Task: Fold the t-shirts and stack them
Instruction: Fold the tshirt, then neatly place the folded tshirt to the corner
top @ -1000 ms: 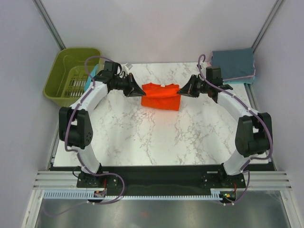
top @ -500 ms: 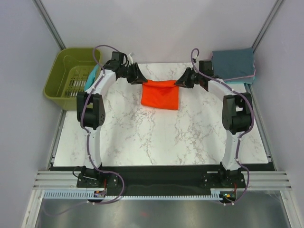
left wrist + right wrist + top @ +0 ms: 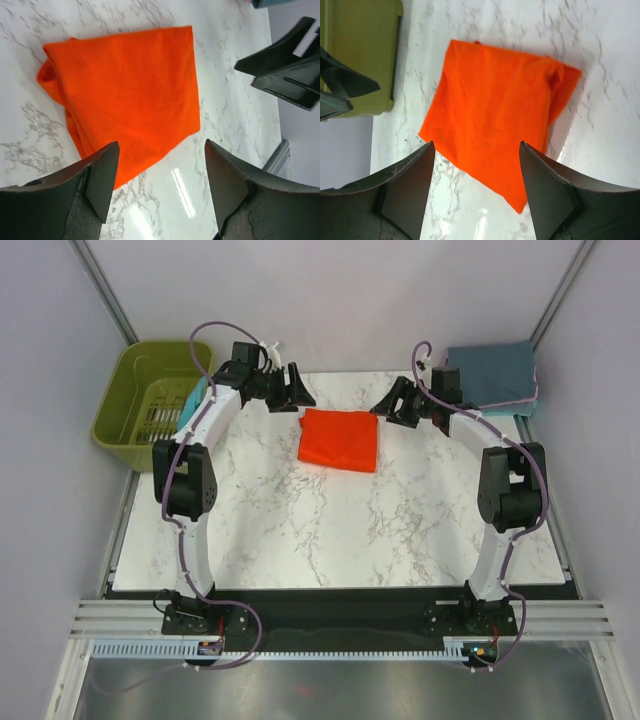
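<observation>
My right gripper's open fingers are up by the back right corner of the orange-red t-shirt and will lower astride the middle of its edge facing the stack point(image 3: 376, 443) point(image 3: 538, 127) next, since the t-shirt is already folded square.
A bright orange-red t-shirt point(image 3: 339, 439) lies folded into a rough square on the marble table point(image 3: 330, 530), toward the back. It also fills the left wrist view as the orange-red t-shirt point(image 3: 127, 95) and the right wrist view as the same t-shirt point(image 3: 495, 122). My left gripper point(image 3: 300, 395) stands open just off its back left corner, holding nothing. My right gripper point(image 3: 385, 405) stands open off its back right corner, also empty. A stack of folded t-shirts, slate-blue on top point(image 3: 492, 375), sits at the back right with teal and pink edges showing beneath.
An olive-green plastic basket point(image 3: 150, 400) stands off the table's left back corner, with a teal cloth point(image 3: 192, 400) at its right side. Grey walls close in the left, back and right.
Both grippers have opened and let go of the orange-red t-shirt, which now lies flat and folded. Both have drawn back from its far corners.
</observation>
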